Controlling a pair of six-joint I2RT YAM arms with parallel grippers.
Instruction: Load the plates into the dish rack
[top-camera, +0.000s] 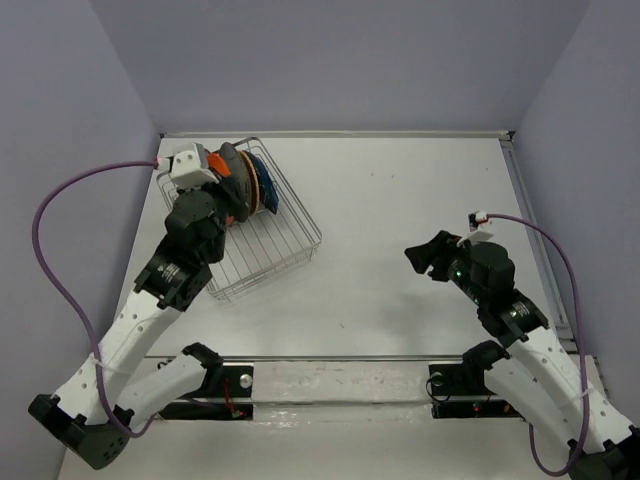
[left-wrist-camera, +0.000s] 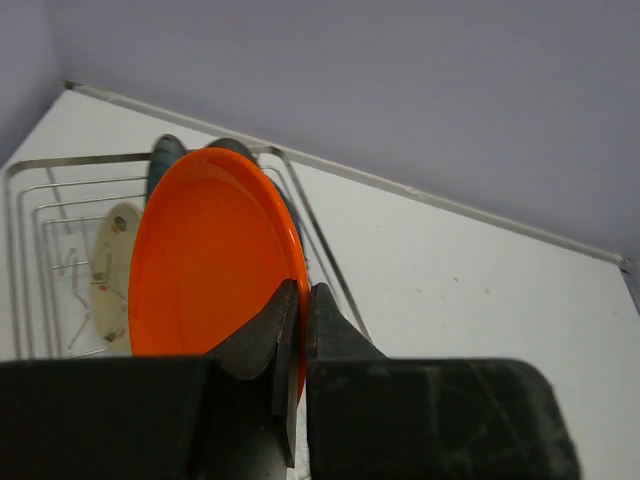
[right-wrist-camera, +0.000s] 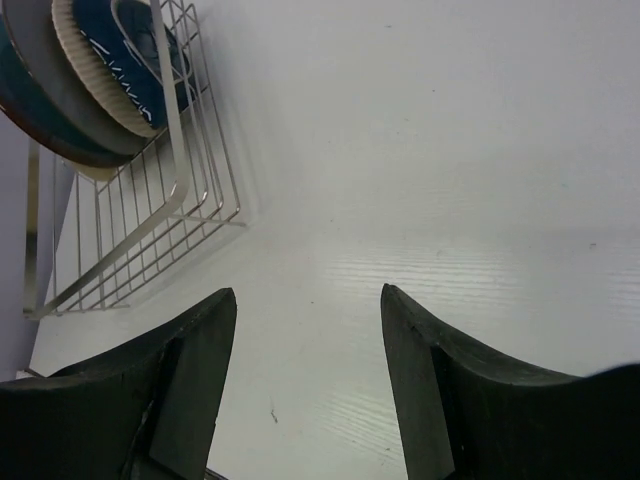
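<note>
The rack's end (top-camera: 170, 190) beside the cream plate (left-wrist-camera: 112, 268) is empty, so I will move my left gripper to the left in the top view, then down, and let go of the orange-red plate's rim.
My left gripper (top-camera: 207, 188) is shut on the rim of the orange-red plate (left-wrist-camera: 205, 260), which stands upright over the far end of the dish rack (top-camera: 268, 245). In the left wrist view its fingertips (left-wrist-camera: 287, 300) pinch the plate's lower edge. Beside the orange-red plate (top-camera: 221, 162) stand a grey plate (top-camera: 238, 172), a tan plate (top-camera: 256, 184) and a navy plate (top-camera: 269, 192). A cream plate (left-wrist-camera: 112, 268) shows to its left, inside the rack (left-wrist-camera: 325, 245). My right gripper (top-camera: 425, 258) is open and empty above bare table; its wrist view (right-wrist-camera: 308, 300) shows the rack (right-wrist-camera: 170, 190) and its plates (right-wrist-camera: 115, 50).
The rack's near half (top-camera: 250, 265) holds no plates. Grey walls enclose the table on three sides. A purple cable (top-camera: 60, 200) loops off the left arm, another (top-camera: 560, 260) off the right arm.
</note>
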